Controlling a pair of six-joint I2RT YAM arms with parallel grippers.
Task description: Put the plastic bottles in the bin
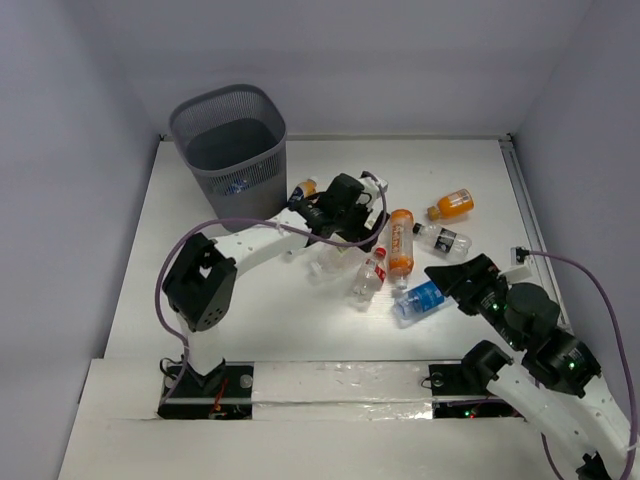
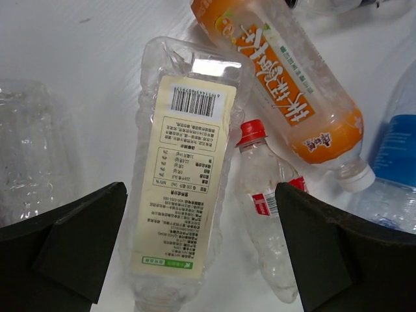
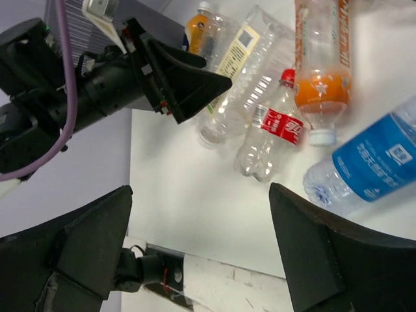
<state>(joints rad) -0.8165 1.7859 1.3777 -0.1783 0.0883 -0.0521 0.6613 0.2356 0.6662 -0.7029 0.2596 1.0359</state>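
My left gripper moves down around the middle of the cream label (image 2: pixel 185 175) next and closes, since the clear plastic bottle already lies lengthwise between the open fingers.
The dark grey mesh bin (image 1: pixel 228 140) stands at the back left. Several plastic bottles lie in a cluster right of it. My left gripper (image 1: pixel 340 238) is open and hangs over a clear bottle with a cream label (image 2: pixel 185 175), which lies between its fingers (image 2: pixel 201 260). A red-capped clear bottle (image 2: pixel 266 208) and a long orange bottle (image 2: pixel 286 84) lie beside it. My right gripper (image 1: pixel 452 276) is open and empty (image 3: pixel 201 253), next to a blue-labelled bottle (image 1: pixel 420 298), which also shows in the right wrist view (image 3: pixel 370 162).
More bottles lie around: an orange one (image 1: pixel 452 205) and a dark-labelled clear one (image 1: pixel 445 240) at the right, a small orange one (image 1: pixel 303 190) by the bin. White walls close in the table at the back and sides. A purple cable (image 1: pixel 250 222) loops over the left arm.
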